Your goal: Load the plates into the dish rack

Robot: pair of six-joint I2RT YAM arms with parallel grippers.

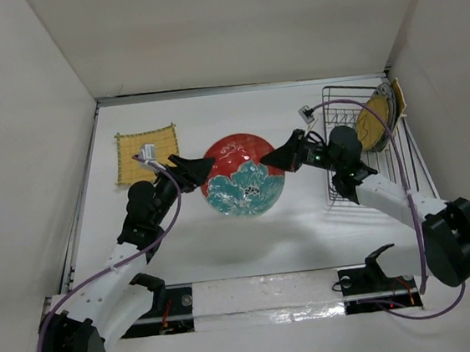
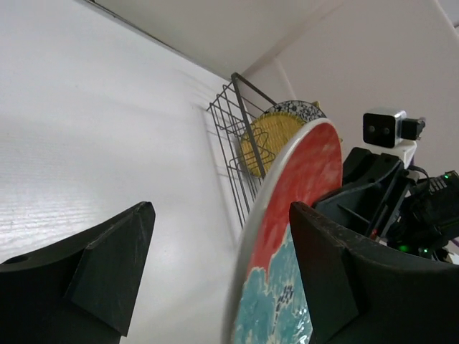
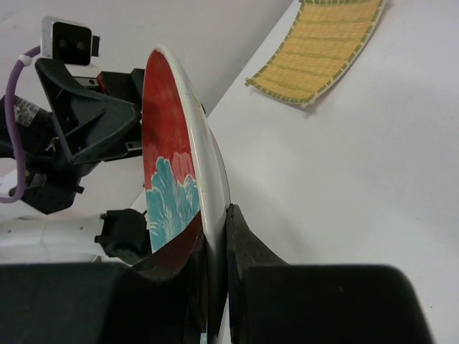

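The robot's right gripper swings down into the rack (image 1: 342,114) next and releases the red plate beside the round yellow one, because that slot is to its right in the top view.
The red round plate with a teal flower (image 1: 243,175) is at the table's middle, seemingly raised off it. My right gripper (image 1: 277,160) is shut on its right rim; in the right wrist view the jaws (image 3: 215,222) pinch the plate (image 3: 168,136) edge-on. My left gripper (image 1: 201,169) is open at the left rim; in the left wrist view (image 2: 222,215) the plate (image 2: 294,193) stands between the spread fingers. The black wire dish rack (image 1: 342,114) at the right holds a round yellow plate (image 1: 372,121) and a blue-white patterned one (image 1: 388,97). A square yellow plate (image 1: 146,154) lies at the far left.
White walls enclose the table on three sides. The rack (image 2: 240,136) stands close to the right wall, its near part bare of plates. The square yellow plate also shows in the right wrist view (image 3: 323,50). The arm bases and a white rail run along the near edge.
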